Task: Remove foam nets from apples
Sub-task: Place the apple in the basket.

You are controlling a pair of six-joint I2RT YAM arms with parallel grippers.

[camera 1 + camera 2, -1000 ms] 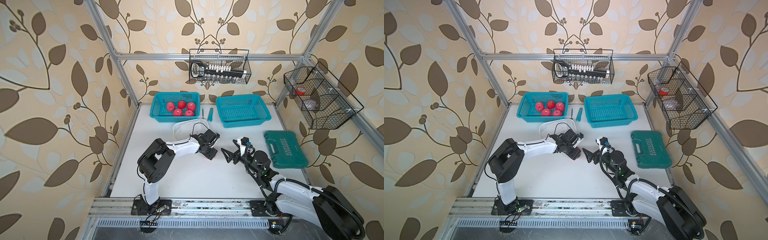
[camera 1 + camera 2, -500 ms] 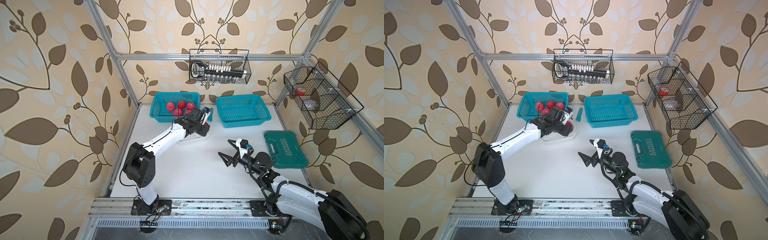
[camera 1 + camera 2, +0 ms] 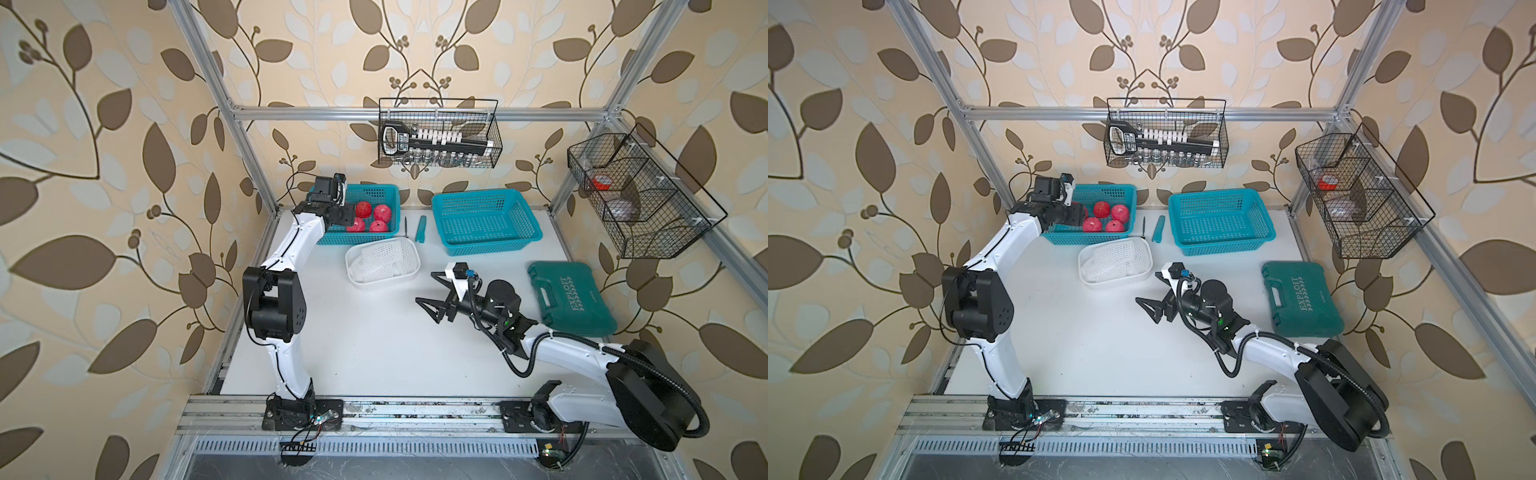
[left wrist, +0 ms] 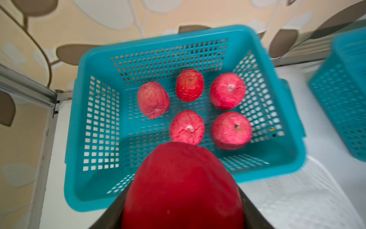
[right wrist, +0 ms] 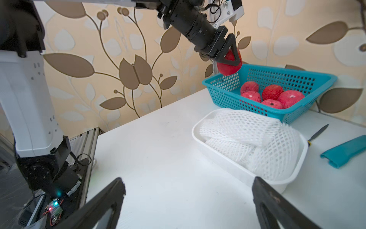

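Note:
The teal basket's empty near corner is below my left gripper, so I will lower the gripper into it next and release the bare red apple beside the others.
My left gripper is shut on a bare red apple and holds it above the near-left rim of the teal basket. Several more bare apples lie in that basket. The foam nets are piled in a white tub just in front of the basket, and none shows on any apple. My right gripper hovers open and empty over the table, to the right of the tub. In the right wrist view its fingers frame bare tabletop.
An empty second teal basket stands at the back right. Between the baskets lie a small knife and its teal sheath. A green tool case lies at the right. Wire baskets hang on the walls.
My left arm swung from the table's middle, beside the right gripper, back and left to over the apple basket, carrying the apple. My right gripper stayed open and shifted slightly.

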